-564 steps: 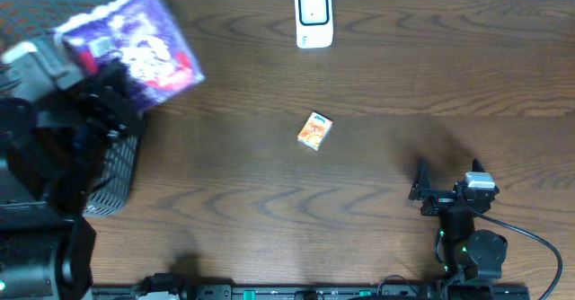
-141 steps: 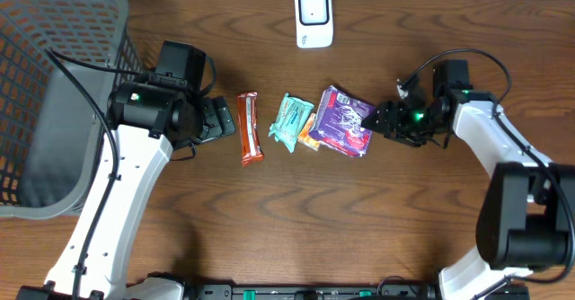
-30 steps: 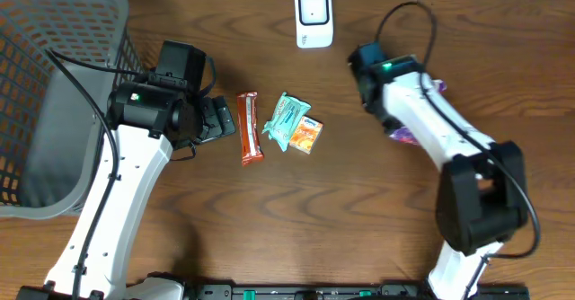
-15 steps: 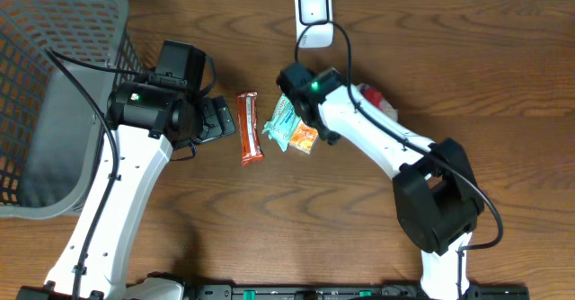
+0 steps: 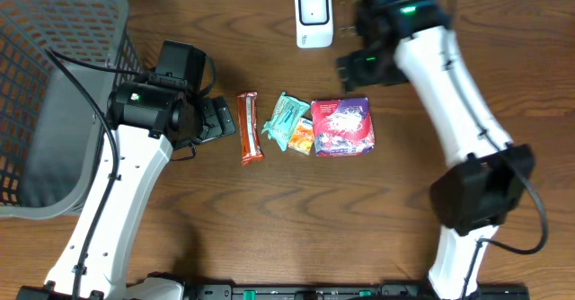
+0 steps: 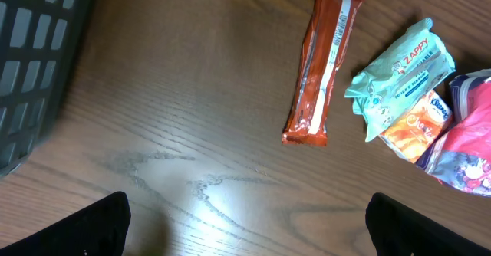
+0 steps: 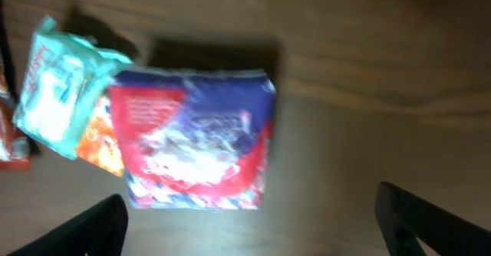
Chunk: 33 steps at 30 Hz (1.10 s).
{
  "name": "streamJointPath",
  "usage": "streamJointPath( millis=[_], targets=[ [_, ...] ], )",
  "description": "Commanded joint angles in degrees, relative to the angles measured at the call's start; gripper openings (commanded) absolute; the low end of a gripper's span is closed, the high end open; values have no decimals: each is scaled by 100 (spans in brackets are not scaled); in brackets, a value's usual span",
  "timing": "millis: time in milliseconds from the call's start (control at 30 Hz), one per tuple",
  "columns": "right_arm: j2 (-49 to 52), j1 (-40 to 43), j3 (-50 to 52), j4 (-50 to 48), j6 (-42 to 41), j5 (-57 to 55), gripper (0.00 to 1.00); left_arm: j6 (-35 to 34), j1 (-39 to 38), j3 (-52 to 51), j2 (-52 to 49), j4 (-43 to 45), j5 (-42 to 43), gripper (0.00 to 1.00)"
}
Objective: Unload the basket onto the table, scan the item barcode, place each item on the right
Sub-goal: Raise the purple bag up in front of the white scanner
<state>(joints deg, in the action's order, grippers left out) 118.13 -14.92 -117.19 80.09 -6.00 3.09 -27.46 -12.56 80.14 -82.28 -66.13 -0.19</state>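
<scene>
My right gripper is to go down and turn onto the bag's opposite edge [image 5: 369,127], beside bare wood, since the orange box [image 5: 303,136] crowds one side of the bag.
A purple and red bag [image 5: 342,127] lies flat on the table, just right of a small orange box [image 5: 303,136]. Left of them lie a teal pack [image 5: 286,120] and a brown bar [image 5: 249,127]. The white scanner [image 5: 314,17] stands at the back edge. My right gripper [image 5: 359,66] hovers open above and behind the bag [image 7: 196,137], right of the scanner, its fingers [image 7: 430,225] wide apart and empty. My left gripper [image 5: 216,120] rests open just left of the bar [image 6: 322,72], nothing between its fingers [image 6: 92,225].
A grey mesh basket [image 5: 54,93] fills the left side of the table, beside my left arm; its wall [image 6: 38,57] shows in the left wrist view. Bare wood lies in front of the items and to the right.
My right gripper has opened and let go of the purple and red bag, which now lies beside the orange box. The right arm has swung back toward the scanner. The left arm has come down and opened its gripper.
</scene>
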Motion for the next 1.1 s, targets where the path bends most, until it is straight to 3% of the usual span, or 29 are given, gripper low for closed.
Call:
streamJointPath(
  millis=[0, 200, 333, 500, 600, 867, 967, 1067],
  targets=[
    [13, 748, 758, -9, 1217, 2170, 93, -72, 17, 39, 31, -24, -52, 98],
    [13, 1427, 2310, -1036, 1659, 3595, 79, -72, 17, 39, 31, -24, -50, 98],
    [13, 1416, 3644, -2647, 1652, 4465, 71, -72, 17, 39, 31, -24, -52, 98],
    [13, 1329, 4529, -4019, 966, 4485, 41, -72, 17, 39, 31, -24, -52, 98],
    [13, 1327, 4621, -4194, 649, 4489, 1, -72, 17, 39, 31, -24, -52, 98],
    [-306, 1478, 3504, -4065, -592, 4756, 1, -72, 17, 39, 31, -24, -52, 98],
    [-476, 1408, 2931, -4745, -1342, 4739, 1, -72, 17, 39, 31, -24, -52, 98],
    [-476, 1235, 2767, -5919, -1506, 4669, 1, -72, 17, 39, 31, -24, -52, 98]
  ],
)
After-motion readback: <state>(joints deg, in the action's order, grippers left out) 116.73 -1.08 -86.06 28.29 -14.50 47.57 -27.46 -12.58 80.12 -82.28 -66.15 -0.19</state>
